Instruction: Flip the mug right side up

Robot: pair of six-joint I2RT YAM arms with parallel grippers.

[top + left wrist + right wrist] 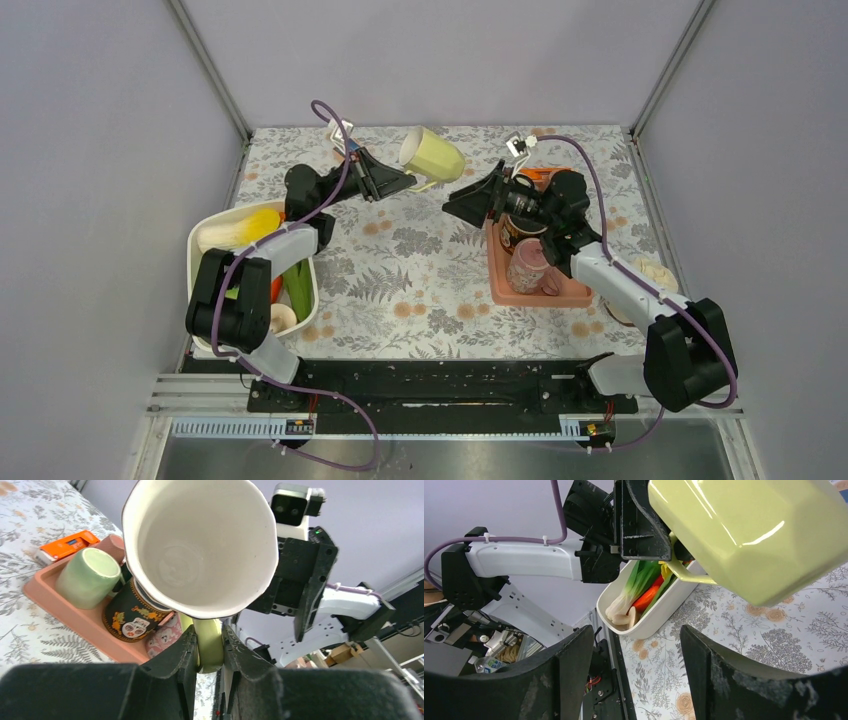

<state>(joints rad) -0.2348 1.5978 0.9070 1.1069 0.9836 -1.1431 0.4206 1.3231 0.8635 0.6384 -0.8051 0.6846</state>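
Observation:
The tabletop by the white bin is below the left gripper, so the left gripper will next tilt down and lower to the left in the top view to release the mug.
A pale yellow-green mug (pixel 432 157) with a white inside hangs in the air over the far middle of the table, tilted on its side. My left gripper (pixel 403 183) is shut on its handle (pixel 210 645), and the mug's open mouth (pixel 200 545) faces the left wrist camera. My right gripper (pixel 462 202) stands open a little to the right of the mug and at about the same height, with nothing between its fingers (pixel 574 665). In the right wrist view the mug's glossy outer wall (pixel 754 535) fills the upper right.
A pink tray (pixel 497 280) on the right holds a black patterned mug (pixel 131 615), a pink mug (pixel 527 265) and a pale green cup (pixel 89 577). An orange device (pixel 65 545) lies behind it. A white bin (pixel 205 235) with vegetables stands at the left.

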